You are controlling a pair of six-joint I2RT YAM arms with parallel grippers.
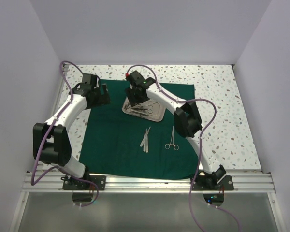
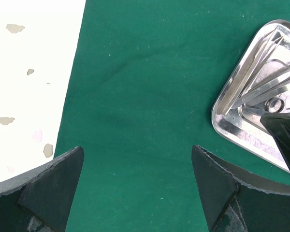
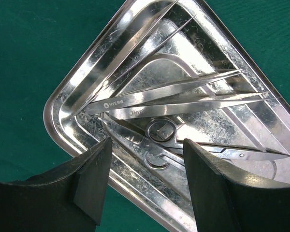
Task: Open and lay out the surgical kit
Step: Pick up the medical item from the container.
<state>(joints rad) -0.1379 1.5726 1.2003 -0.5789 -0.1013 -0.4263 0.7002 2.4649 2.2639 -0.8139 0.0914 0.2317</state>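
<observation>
My right gripper is above the flat steel tool (image 3: 138, 139) by the scissors' rings, with that tool between its open fingers, so it will move down and close on it next.
The dark green cloth (image 1: 116, 140) lies spread flat on the table. The steel tray (image 1: 156, 115) sits on its far middle part and holds tweezers (image 3: 174, 89) and ring-handled scissors (image 3: 164, 140). Tweezers (image 1: 146, 139) and ring-handled forceps (image 1: 172, 139) lie on the cloth nearer the front. My right gripper (image 3: 146, 150) is open, its fingers low over the tray on either side of the scissors' rings. My left gripper (image 2: 137, 154) is open and empty over bare cloth (image 2: 145, 87), left of the tray (image 2: 232, 121).
The speckled white tabletop (image 1: 222, 106) surrounds the cloth. White walls close in the left, back and right. An aluminium rail (image 1: 145, 182) runs along the near edge by the arm bases.
</observation>
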